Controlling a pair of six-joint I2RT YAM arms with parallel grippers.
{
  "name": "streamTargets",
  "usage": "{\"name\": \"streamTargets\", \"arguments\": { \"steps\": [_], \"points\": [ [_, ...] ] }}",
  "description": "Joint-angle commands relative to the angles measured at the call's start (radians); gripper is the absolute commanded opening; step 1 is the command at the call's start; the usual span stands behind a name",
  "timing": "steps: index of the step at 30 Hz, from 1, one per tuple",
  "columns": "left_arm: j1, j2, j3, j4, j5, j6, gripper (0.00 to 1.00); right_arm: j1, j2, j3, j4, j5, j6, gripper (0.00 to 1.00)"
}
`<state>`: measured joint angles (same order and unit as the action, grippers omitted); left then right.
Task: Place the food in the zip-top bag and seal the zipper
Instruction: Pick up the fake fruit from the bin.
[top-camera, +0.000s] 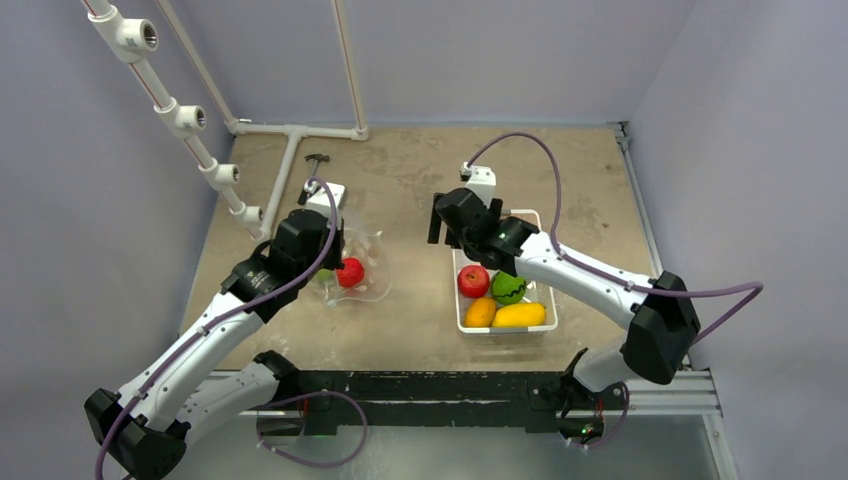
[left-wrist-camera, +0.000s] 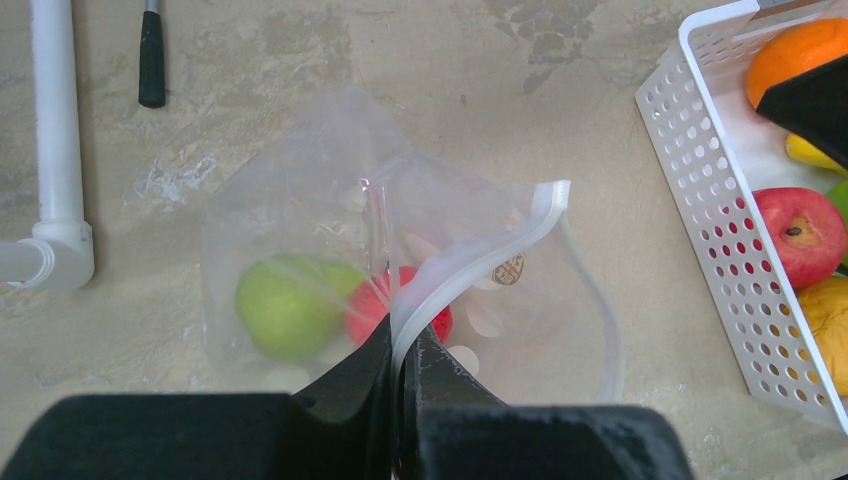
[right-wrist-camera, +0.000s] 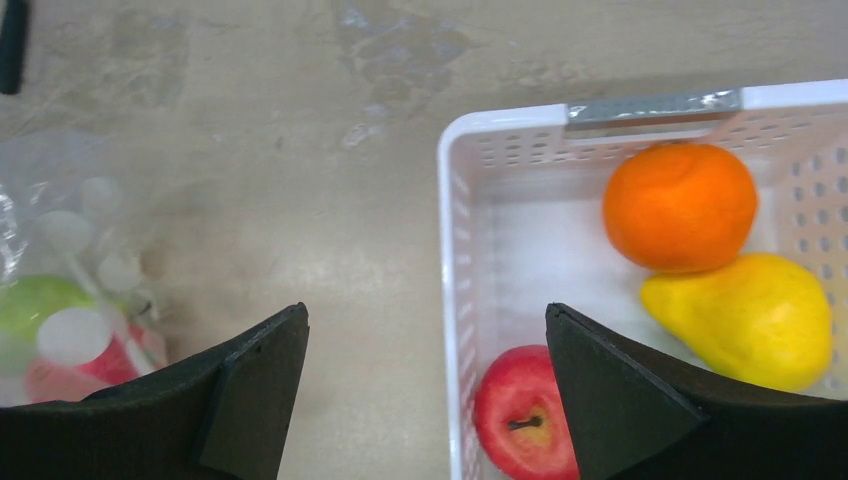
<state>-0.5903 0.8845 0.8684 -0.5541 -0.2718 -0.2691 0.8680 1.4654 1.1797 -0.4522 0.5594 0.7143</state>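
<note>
My open right fingers are high above the white basket's rim. I will next move my right gripper to its right in the wrist view, then down around the orange (right-wrist-camera: 680, 205) below it.
The clear dotted zip-top bag (left-wrist-camera: 300, 200) lies on the table with its mouth propped open. My left gripper (left-wrist-camera: 404, 325) is shut on the zipper (left-wrist-camera: 480, 255), holding that white strip up. Inside the bag rest a green fruit (left-wrist-camera: 285, 305) and a red fruit (top-camera: 350, 272). More food sits in the white basket (right-wrist-camera: 448, 250): an orange (right-wrist-camera: 680, 205), a yellow pear (right-wrist-camera: 745, 320) and a red apple (right-wrist-camera: 520, 415). My right gripper (right-wrist-camera: 425, 320) hangs open over the basket's left rim, holding nothing. In the top view the right gripper (top-camera: 447, 232) is at the basket's far left corner.
The basket (top-camera: 462, 322) also holds a green fruit (top-camera: 508, 288) and a yellow mango (top-camera: 519, 315). White pipes (top-camera: 290, 150) run along the far left of the table, with a small black-handled tool (top-camera: 317, 160) beside them. Walls close in the table.
</note>
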Motion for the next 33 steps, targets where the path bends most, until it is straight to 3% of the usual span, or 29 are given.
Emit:
{"name": "streamTargets", "arguments": {
  "steps": [1, 33],
  "points": [
    [0.0, -0.01, -0.004, 0.04, -0.002, 0.0, 0.0, -0.054, 0.013, 0.0, -0.079, 0.071, 0.004, 0.91],
    [0.0, -0.025, -0.004, 0.042, 0.005, 0.002, 0.0, -0.32, 0.217, -0.03, -0.025, 0.114, -0.092, 0.99]
  ]
}}
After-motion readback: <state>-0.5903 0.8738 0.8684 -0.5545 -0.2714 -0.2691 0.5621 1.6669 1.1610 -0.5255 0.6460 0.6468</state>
